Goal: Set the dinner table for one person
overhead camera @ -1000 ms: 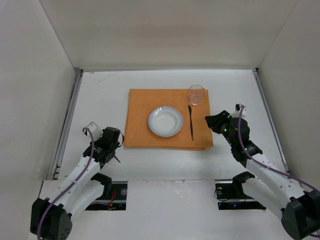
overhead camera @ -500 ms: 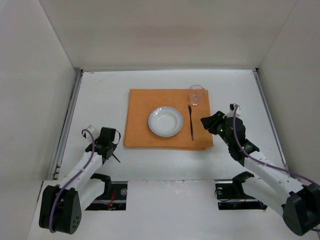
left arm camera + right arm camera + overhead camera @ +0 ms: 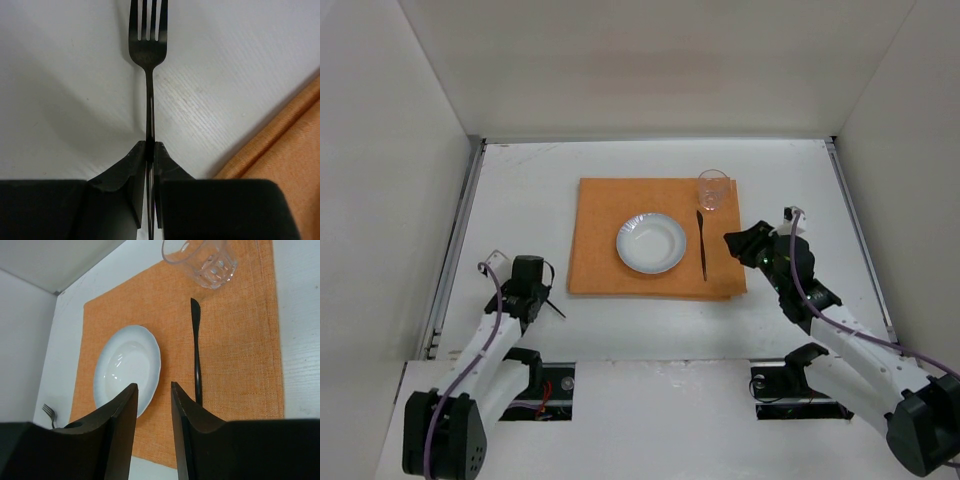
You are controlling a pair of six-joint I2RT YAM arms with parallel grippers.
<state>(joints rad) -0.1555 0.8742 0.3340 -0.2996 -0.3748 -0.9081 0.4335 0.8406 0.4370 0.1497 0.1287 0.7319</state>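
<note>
The fork (image 3: 148,55) belongs on the placemat's bare part beside the plate, because the knife takes the plate's other side. My left gripper needs to swing outward, turn and let go of it there.
On the white dinner table (image 3: 520,190) lies an orange placemat (image 3: 605,215) with a white plate (image 3: 651,243), a dark knife (image 3: 702,245) to its right and a clear glass (image 3: 713,189) at the far right corner. My left gripper (image 3: 149,150) is shut on the handle of a dark fork (image 3: 148,55), whose tines point away over the bare tabletop just left of the placemat (image 3: 285,135). From above, that gripper (image 3: 535,300) sits off the mat's near left corner. My right gripper (image 3: 154,387) is open and holds nothing, hovering at the mat's right edge near the knife (image 3: 196,347).
White walls enclose the table on three sides, and grey rails (image 3: 455,250) run along its side edges. The glass (image 3: 205,257) stands just beyond the knife's tip. The plate (image 3: 127,367) lies left of my right fingers.
My left gripper has closed onto the fork's handle, and its arm has drawn slightly back and left. The right gripper has opened a little and barely shifted.
</note>
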